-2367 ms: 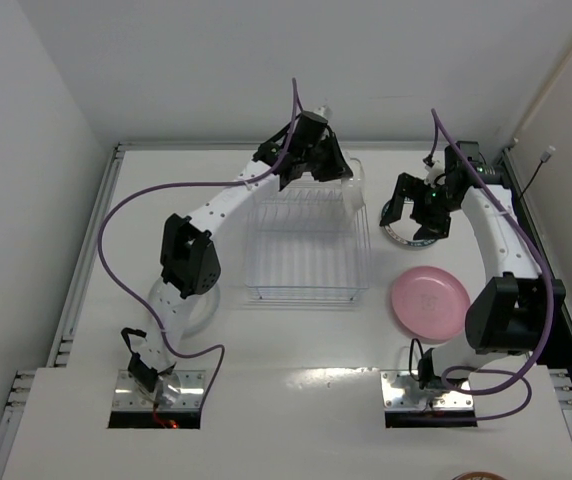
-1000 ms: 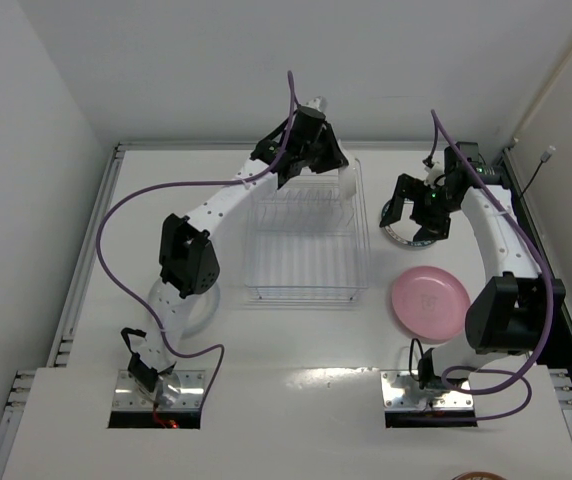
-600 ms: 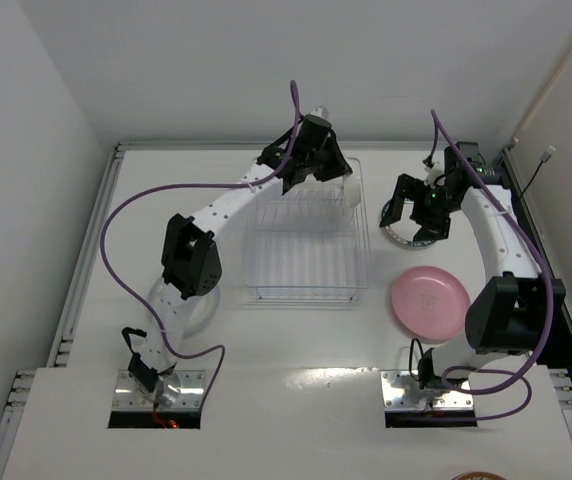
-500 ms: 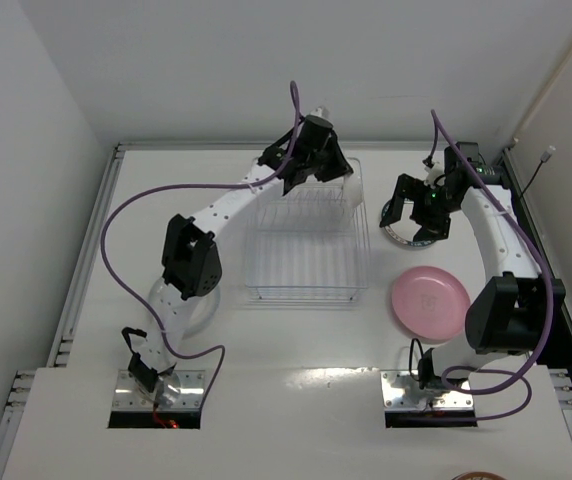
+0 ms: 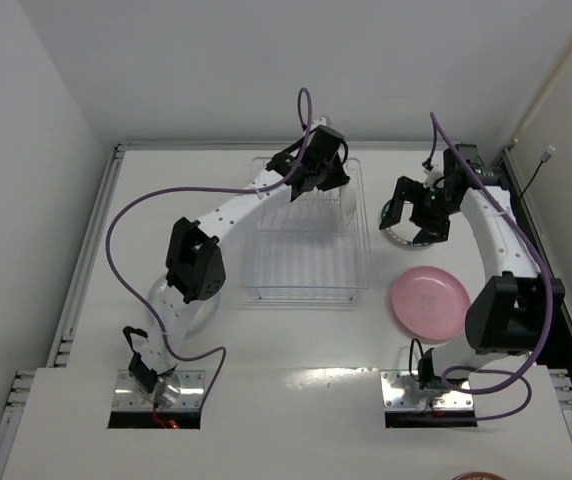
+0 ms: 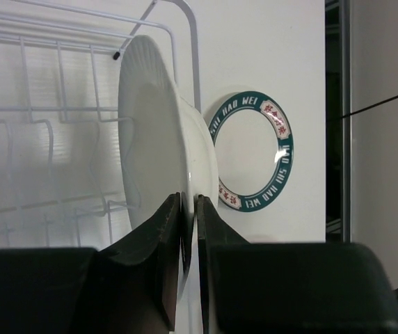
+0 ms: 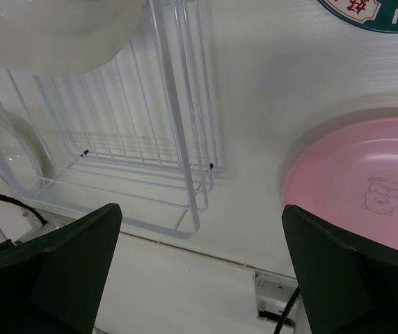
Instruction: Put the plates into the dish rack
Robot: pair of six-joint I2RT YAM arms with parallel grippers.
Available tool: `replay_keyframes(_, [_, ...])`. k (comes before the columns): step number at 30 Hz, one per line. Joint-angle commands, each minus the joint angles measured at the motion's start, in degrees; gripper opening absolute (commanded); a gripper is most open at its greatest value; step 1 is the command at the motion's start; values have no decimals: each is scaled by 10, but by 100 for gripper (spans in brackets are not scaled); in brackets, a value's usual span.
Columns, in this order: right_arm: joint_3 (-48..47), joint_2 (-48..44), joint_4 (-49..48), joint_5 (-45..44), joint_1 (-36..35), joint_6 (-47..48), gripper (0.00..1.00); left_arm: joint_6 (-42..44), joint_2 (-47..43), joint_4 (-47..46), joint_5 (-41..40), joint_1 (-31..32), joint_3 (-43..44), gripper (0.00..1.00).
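Observation:
The rack's bent wires are below and back, so I should next move my left gripper back and down to them and release the plate where they prop it upright.
My left gripper (image 5: 334,186) (image 6: 188,200) is shut on the rim of a whitish ribbed plate (image 6: 158,132), held upright on edge inside the far right end of the white wire dish rack (image 5: 306,250) (image 6: 46,139). The plate also shows in the right wrist view (image 7: 60,31). The white plate with the teal rim band (image 5: 396,236) (image 6: 251,153) lies flat on the table just right of the rack. My right gripper (image 5: 413,215) (image 7: 202,271) is open and empty above it. The pink plate (image 5: 429,302) (image 7: 366,188) lies flat nearer, to the right.
A round white plate (image 5: 188,305) (image 7: 11,160) lies left of the rack, partly under the left arm. The table's raised edge rail (image 5: 86,260) runs along the left, and a wall stands close behind the rack.
My left gripper has moved down a little at the rack's far end with the whitish plate in it. The right arm and the three flat plates have not moved.

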State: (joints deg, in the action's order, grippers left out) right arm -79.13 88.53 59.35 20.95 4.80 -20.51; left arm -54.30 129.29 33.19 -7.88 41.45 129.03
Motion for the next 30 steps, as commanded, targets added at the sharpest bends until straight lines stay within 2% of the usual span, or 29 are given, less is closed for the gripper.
replay_keyframes(1, [5, -26, 1, 4, 2, 3, 100, 31, 3, 28, -57, 10, 25, 0])
replay_keyframes(8, [16, -32, -4, 4, 2, 3, 100, 95, 48, 83, -112, 28, 59, 0])
replay_keyframes(16, [37, -38, -9, 15, 2, 3, 100, 147, 59, 88, -148, 46, 70, 0])
replay_keyframes(26, [50, -18, -39, 59, 2, 3, 100, 142, 64, 82, -142, 57, 39, 0])
replay_keyframes(30, [25, 15, -39, 33, -3, 3, 100, 142, 64, 102, -170, 67, 32, 0])
